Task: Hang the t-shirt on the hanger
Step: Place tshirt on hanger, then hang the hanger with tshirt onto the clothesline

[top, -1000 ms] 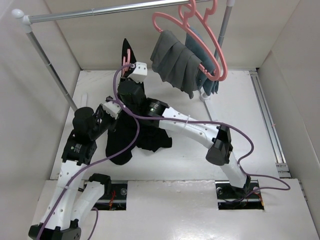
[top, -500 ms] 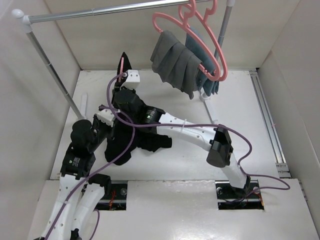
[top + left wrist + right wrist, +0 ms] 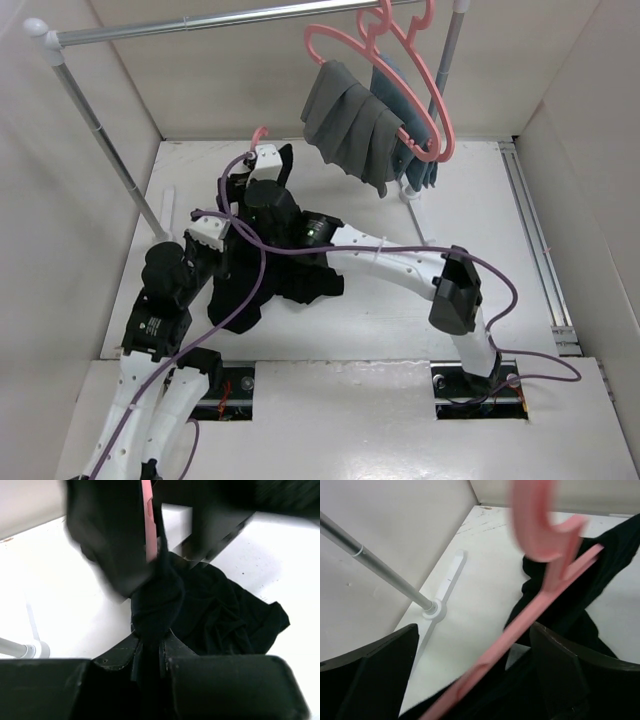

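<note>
The robot's left gripper needs to lift the t-shirt and hanger up, hook them on the metal bar's empty end [image 3: 106, 33], which is above and outward of the gripper, and let go of the t-shirt.
The black t-shirt [image 3: 285, 280] lies crumpled on the white table, one bunch lifted. My left gripper [image 3: 150, 637] is shut on that bunch of black cloth; from above it sits at the shirt's left edge [image 3: 220, 240]. The pink hanger [image 3: 540, 580] runs slantwise between the wide-apart fingers [image 3: 375, 675] of my right gripper [image 3: 474, 627], which is open and grips nothing. The hanger's lower part goes into the shirt's cloth. From above only the hanger's hook [image 3: 261, 134] shows, beyond the right gripper [image 3: 258, 165]. A pink sliver of the hanger [image 3: 148, 525] shows in the left wrist view.
A metal clothes rail [image 3: 200, 25] on a slanted pole [image 3: 100, 130] spans the back. Two more pink hangers [image 3: 410, 70] hang from it with a dark grey garment [image 3: 350, 120] and a blue-grey one [image 3: 422, 172]. The pole's foot [image 3: 432, 607] is on the table. White walls enclose the table.
My right gripper has opened wide and let go of the hanger. The hanger and the raised tip of the shirt have dropped lower. The left arm has drawn back slightly, still holding cloth.
</note>
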Motion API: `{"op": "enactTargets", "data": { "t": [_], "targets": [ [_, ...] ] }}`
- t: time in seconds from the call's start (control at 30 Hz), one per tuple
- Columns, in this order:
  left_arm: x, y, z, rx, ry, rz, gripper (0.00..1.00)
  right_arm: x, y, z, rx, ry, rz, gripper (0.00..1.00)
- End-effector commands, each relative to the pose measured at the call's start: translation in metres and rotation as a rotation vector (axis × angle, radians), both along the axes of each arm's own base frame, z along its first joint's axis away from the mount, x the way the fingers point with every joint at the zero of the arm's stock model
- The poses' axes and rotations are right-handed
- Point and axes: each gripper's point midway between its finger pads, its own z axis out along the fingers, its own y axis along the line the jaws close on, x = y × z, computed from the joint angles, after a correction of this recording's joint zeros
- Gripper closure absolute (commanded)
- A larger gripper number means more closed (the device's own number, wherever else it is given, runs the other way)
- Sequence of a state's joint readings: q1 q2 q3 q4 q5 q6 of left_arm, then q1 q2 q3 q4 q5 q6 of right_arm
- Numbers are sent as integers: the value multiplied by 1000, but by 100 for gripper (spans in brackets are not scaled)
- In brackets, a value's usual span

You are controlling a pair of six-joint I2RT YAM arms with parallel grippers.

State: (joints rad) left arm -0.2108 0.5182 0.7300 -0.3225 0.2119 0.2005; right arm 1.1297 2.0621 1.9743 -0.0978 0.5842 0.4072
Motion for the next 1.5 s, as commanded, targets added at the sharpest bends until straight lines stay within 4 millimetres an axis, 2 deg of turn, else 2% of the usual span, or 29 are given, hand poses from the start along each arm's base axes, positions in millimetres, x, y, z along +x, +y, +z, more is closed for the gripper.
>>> {"op": "enactTargets", "data": {
  "t": [0.0,0.07,0.13,0.3,0.4,0.5,0.53,0.63,0.67,0.77,0.8,0.9,0.97,1.03,1.1,1.13,1.17,1.23,1.33,1.47],
  "targets": [
    [8,3,31,-60,-111,46,100,0,-31,72,99,-78,6,4],
    [9,5,26,-66,-98,59,100,1,-44,86,80,-113,0,2],
    [8,4,23,-74,-93,61,100,-2,-45,91,49,-142,26,2],
    [9,7,25,-81,-100,80,100,-4,-39,91,38,-150,89,1],
    [11,11,32,-82,-121,105,100,-2,-47,97,39,-161,80,1],
    [8,23,62,-92,-190,163,100,-5,-57,104,24,-179,72,1],
    [3,31,80,-100,-233,203,100,-4,-62,105,10,-189,63,1],
    [-8,45,112,-104,-319,261,100,-9,-75,110,-9,-205,55,1],
    [-19,54,129,-118,-364,296,100,-10,-80,111,-8,-206,43,1],
    [-33,68,155,-90,-436,344,100,-13,-95,111,-27,-209,20,1],
    [-44,72,171,-94,-477,354,100,-13,-101,110,-30,-207,3,1],
    [-63,84,195,-74,-555,386,100,-16,-121,112,-42,-211,-42,1],
    [-69,88,203,-68,-576,402,100,-19,-134,120,-69,-240,-53,1],
    [-78,93,220,-74,-626,418,100,-20,-138,124,-89,-260,-52,1],
    [-82,94,232,-63,-661,422,100,-23,-146,136,-97,-288,-54,1],
    [-84,95,244,-67,-693,425,100,-23,-146,131,-106,-284,-52,1],
    [-81,97,248,-70,-695,440,100,-24,-149,135,-105,-293,-53,1],
    [-79,102,256,-66,-706,470,100,-25,-151,131,-113,-289,-52,1],
    [-65,104,262,-27,-709,495,100,-25,-151,131,-113,-289,-52,1],
    [-57,101,286,-38,-785,496,100,-26,-150,131,-120,-294,-41,1]
  ]
}}
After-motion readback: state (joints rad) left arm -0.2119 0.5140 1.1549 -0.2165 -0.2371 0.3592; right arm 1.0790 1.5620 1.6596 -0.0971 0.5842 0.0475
